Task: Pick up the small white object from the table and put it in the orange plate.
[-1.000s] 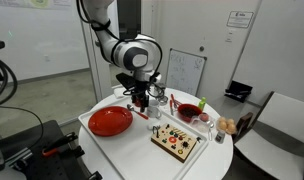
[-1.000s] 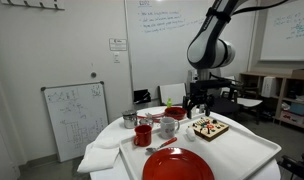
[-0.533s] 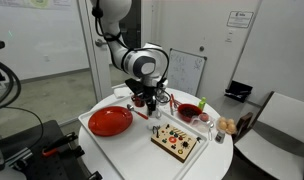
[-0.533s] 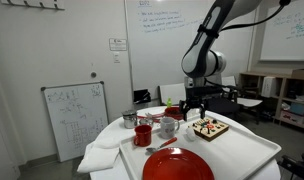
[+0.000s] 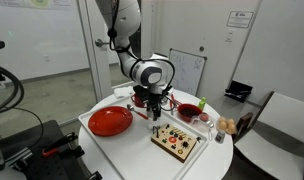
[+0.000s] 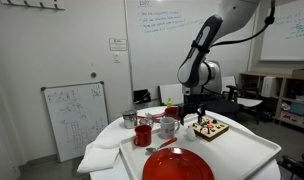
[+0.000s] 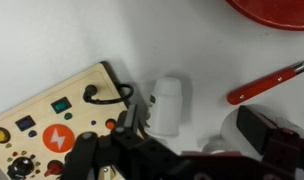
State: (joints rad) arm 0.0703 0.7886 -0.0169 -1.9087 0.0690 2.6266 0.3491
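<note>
The small white object (image 7: 165, 108) is below the robot's gripper, in the gap between its open fingers, so the gripper next needs to go down until the fingers are on either side of it, then close.
In the wrist view the small white object (image 7: 168, 104) lies on its side on the white table, just beside the wooden board's corner. My gripper (image 7: 190, 122) is open above it. The object sits close to the one finger (image 7: 129, 118), and the other finger (image 7: 258, 130) is well apart from it. The red plate shows only as an edge at the top right (image 7: 277, 8). In both exterior views the gripper (image 5: 147, 104) (image 6: 195, 112) hangs low over the table's middle, with the red plate (image 5: 110, 121) (image 6: 178, 166) to one side. The white object is visible there.
A wooden board with buttons and cables (image 7: 47, 128) (image 5: 179, 141) (image 6: 209, 128) lies next to the object. A red-handled utensil (image 7: 268, 82) lies between the object and the plate. A red bowl (image 5: 189, 111), a red mug (image 6: 143, 134), a grey cup (image 6: 168, 127) and a carton of eggs stand around.
The arm has swung over the table's middle and come lower, toward the spot beside the wooden board. The gripper stays open and empty.
</note>
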